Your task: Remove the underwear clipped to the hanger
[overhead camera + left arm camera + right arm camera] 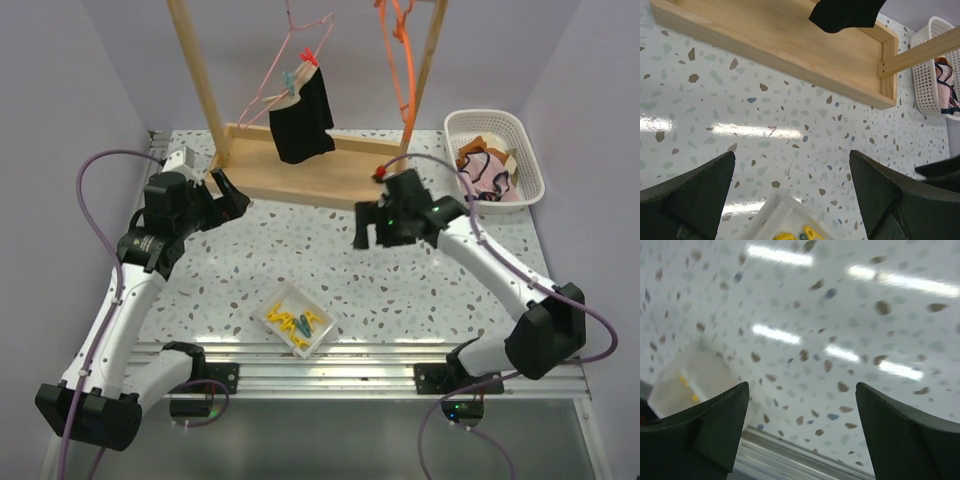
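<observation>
My right gripper moves back, down and to the left in the top view onto the clear box's closest side next, since it lies below and back of it.
The black underwear [302, 122], with a tan panel at its top, hangs from a pink wire hanger [290, 45], held by a red clip [311, 58] and a blue clip [290, 79]. Its lower edge shows in the left wrist view [845, 12]. The pale pink underwear with navy trim [487, 172] lies in the white basket [527, 160], also seen in the left wrist view [946, 82]. My left gripper [232, 195] [790, 200] is open and empty, left of the rack's base. My right gripper [372, 238] [802, 435] is open and empty, low over the table right of centre.
A wooden rack with a tray base [330, 180] stands at the back; an empty orange hanger [398, 60] hangs on its right. A brown cloth [475, 148] lies in the basket. A clear box of yellow and green clips [298, 320] sits near the front edge.
</observation>
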You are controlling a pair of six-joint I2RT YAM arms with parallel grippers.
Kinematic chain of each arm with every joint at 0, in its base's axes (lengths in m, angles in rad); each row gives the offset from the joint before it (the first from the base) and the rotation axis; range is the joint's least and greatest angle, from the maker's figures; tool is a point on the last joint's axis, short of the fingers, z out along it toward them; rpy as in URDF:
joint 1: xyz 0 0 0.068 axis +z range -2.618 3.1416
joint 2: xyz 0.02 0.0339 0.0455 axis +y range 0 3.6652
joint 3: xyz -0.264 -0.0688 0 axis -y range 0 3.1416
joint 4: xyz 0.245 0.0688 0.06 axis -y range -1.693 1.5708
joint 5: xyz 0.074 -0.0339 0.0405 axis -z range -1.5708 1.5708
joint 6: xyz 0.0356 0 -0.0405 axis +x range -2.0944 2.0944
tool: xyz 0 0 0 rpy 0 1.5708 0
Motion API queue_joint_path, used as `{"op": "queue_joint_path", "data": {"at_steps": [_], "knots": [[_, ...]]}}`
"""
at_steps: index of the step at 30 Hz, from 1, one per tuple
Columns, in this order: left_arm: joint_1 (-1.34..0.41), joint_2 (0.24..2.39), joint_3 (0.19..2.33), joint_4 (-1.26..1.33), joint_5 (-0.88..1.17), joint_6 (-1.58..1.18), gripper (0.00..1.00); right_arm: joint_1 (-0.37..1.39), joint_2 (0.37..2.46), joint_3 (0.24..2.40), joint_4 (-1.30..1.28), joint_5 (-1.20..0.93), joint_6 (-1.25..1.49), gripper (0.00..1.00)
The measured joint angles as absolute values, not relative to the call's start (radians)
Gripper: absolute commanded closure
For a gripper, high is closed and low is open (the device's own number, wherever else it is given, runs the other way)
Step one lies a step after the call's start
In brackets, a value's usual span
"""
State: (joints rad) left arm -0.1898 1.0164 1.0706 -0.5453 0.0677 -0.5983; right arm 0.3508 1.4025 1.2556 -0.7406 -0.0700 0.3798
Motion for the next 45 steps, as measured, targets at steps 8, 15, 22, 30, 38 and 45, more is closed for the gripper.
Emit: {"op": "queue_joint_path", "data": {"at_steps": [8, 15, 22, 30, 38, 45], "knots": [[-0.190, 0.929, 1.061, -0.571, 0.065, -0.598, 0.00, 0.878, 1.406, 1.152, -0.754, -0.031, 0.344, 0.08], [-0.190, 0.892, 1.060, -0.595, 0.053, -0.597, 0.00, 1.006, 1.543, 1.193, -0.720, 0.056, 0.305, 0.14], [-0.190, 0.871, 1.057, -0.624, 0.024, -0.588, 0.00, 1.052, 1.668, 1.210, -0.660, 0.058, 0.297, 0.41], [-0.190, 0.867, 1.056, -0.628, 0.017, -0.583, 0.00, 1.056, 1.710, 1.151, -0.585, 0.033, 0.321, 0.94], [-0.189, 0.882, 1.056, -0.630, 0.001, -0.579, 0.00, 0.950, 1.627, 1.052, -0.537, 0.038, 0.394, 1.00], [-0.185, 0.915, 1.043, -0.603, 0.003, -0.563, 0.00, 0.702, 1.463, 0.912, -0.617, 0.145, 0.467, 1.00]]}}
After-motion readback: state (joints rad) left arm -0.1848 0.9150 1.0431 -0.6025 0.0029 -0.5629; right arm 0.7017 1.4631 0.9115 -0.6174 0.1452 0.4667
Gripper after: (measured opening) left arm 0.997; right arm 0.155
